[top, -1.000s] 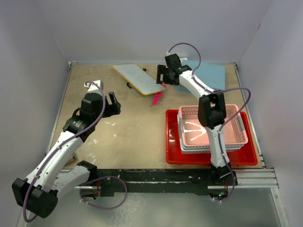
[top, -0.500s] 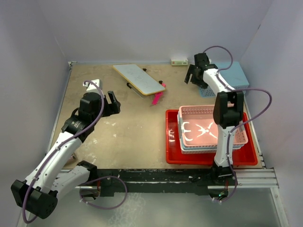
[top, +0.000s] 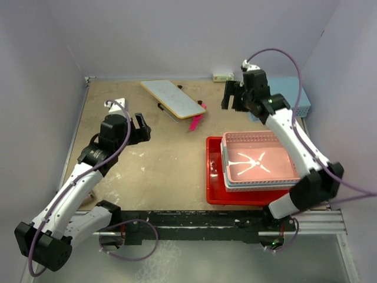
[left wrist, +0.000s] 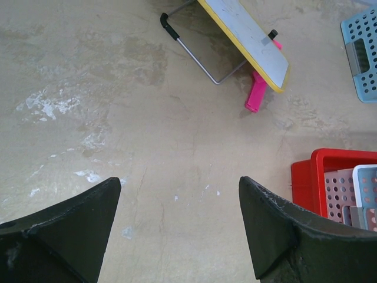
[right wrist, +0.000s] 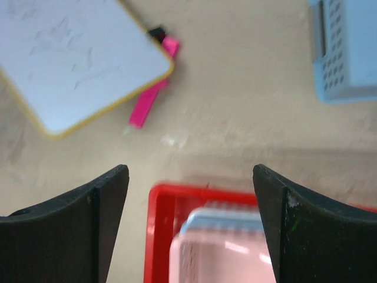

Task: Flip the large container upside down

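The pink basket (top: pixel 259 162) is topmost inside the red tray, so my right gripper will next go back and down onto the basket's short rim facing my left gripper.
The large container, a glossy red tray (top: pixel 213 177), lies upright at the front right of the table. Stacked inside it is a pink perforated basket (top: pixel 259 162) nested in a light-blue one. My right gripper (top: pixel 231 99) hovers open and empty above the table, just behind the tray's far left corner. In the right wrist view the tray's rim (right wrist: pixel 158 230) and the pink basket (right wrist: pixel 224 259) show between the open fingers (right wrist: pixel 191 218). My left gripper (top: pixel 141 127) stands open and empty over bare table at the left, and the tray's corner (left wrist: pixel 303 177) shows at the right edge of its view.
A yellow-edged whiteboard (top: pixel 172 97) on a wire stand sits at the back centre, with a pink marker (top: pixel 195 122) beside it. A separate light-blue basket (top: pixel 290 97) lies at the back right. A small white block (top: pixel 222 77) rests against the back wall.
My right arm swung from the back centre toward the right; its elbow moved off the baskets to the table's right edge, and the gripper now faces the tray. The left arm stayed still.
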Motion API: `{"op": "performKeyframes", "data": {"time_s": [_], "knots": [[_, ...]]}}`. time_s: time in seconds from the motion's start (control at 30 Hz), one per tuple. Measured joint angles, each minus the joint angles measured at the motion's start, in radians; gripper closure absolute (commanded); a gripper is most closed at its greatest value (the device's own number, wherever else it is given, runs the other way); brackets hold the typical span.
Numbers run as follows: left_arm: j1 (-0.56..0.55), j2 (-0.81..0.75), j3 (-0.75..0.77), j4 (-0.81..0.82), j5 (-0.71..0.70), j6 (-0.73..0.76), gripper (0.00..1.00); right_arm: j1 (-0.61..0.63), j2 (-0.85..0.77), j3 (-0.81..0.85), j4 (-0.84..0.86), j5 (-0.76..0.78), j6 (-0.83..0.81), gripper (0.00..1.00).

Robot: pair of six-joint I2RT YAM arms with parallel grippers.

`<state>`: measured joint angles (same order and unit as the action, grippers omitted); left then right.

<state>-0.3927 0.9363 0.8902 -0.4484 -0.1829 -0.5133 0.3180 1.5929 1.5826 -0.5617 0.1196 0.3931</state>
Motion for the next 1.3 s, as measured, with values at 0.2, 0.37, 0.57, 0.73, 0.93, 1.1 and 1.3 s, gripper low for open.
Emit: {"op": "performKeyframes", "data": {"time_s": [0.2,0.37,0.57,0.73,0.93,1.1,1.3], "knots": [[0.0,0.027,0.0,0.029,0.007,0.0,0.21,0.158,-0.315,-0.288,-0.064,-0.002,0.039,0.16],[0.0,0.064,0.0,0.057,0.021,0.0,0.21,0.238,-0.377,-0.412,-0.171,-0.001,0.111,0.22],[0.0,0.102,0.0,0.097,0.042,-0.003,0.21,0.319,-0.357,-0.423,-0.2,0.029,0.176,0.54],[0.0,0.102,0.0,0.121,0.05,-0.003,0.21,0.332,-0.314,-0.431,-0.199,0.064,0.21,0.73],[0.0,0.1,0.0,0.132,0.05,-0.009,0.21,0.336,-0.308,-0.441,-0.202,0.083,0.221,1.0],[0.0,0.084,0.0,0.144,0.049,-0.022,0.21,0.338,-0.311,-0.395,-0.264,0.105,0.228,1.0],[0.0,0.057,0.002,0.135,0.021,-0.035,0.22,0.337,-0.323,-0.087,-0.425,0.124,0.222,1.0]]}}
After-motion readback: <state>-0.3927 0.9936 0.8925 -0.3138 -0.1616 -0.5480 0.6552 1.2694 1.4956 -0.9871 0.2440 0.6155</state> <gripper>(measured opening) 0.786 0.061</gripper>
